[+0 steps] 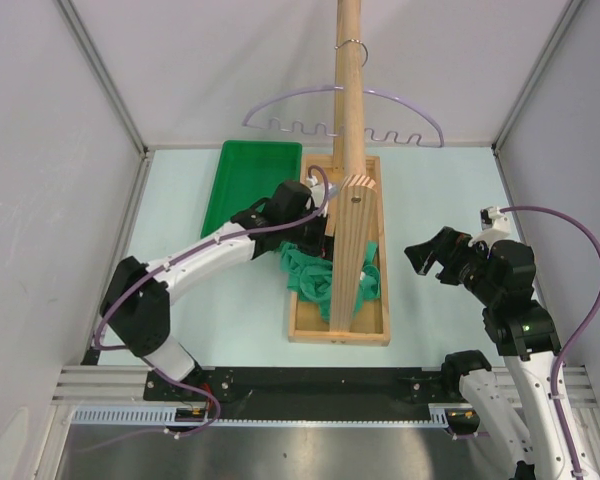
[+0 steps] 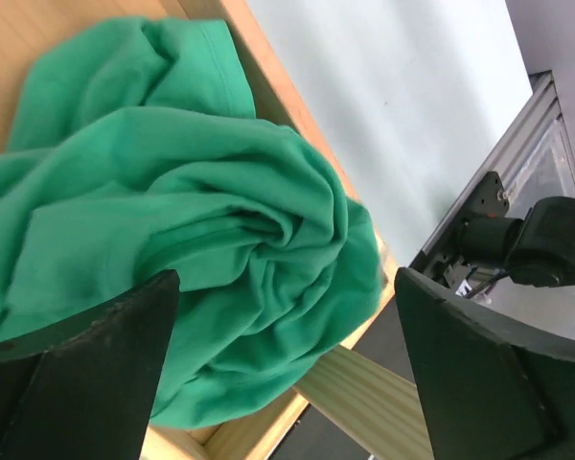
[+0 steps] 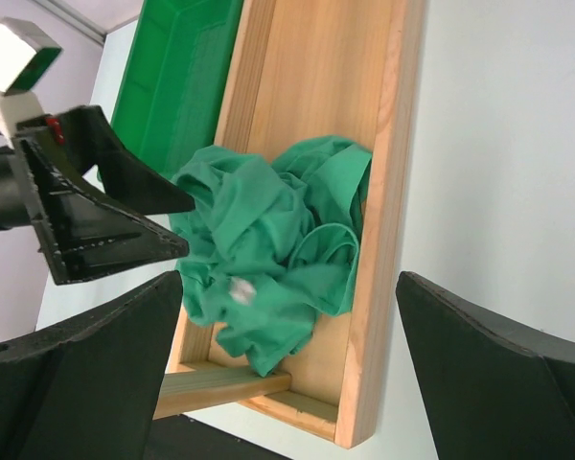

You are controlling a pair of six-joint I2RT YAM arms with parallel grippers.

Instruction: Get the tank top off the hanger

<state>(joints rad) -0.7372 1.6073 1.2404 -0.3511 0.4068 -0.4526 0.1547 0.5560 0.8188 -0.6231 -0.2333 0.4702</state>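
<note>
My left gripper lowers its open fingers astride the raised cloth next, as the bunched fold of tank top (image 2: 206, 196) lies below it and stands up enough to pinch.
The teal-green tank top (image 1: 315, 275) lies crumpled in the wooden base tray (image 1: 373, 335) of the pole stand, off the hanger. It fills the left wrist view (image 2: 192, 240) and shows in the right wrist view (image 3: 268, 249). The pale lavender hanger (image 1: 290, 100) hangs bare by its metal hook from the wooden pole (image 1: 352, 120) at the back. My left gripper (image 1: 305, 215) is open and empty just above the tank top. My right gripper (image 1: 432, 255) is open and empty, right of the tray.
A bright green plastic tray (image 1: 250, 180) lies left of the wooden base. The stand's upright wooden post hides part of the tank top in the top view. White walls enclose the table on three sides.
</note>
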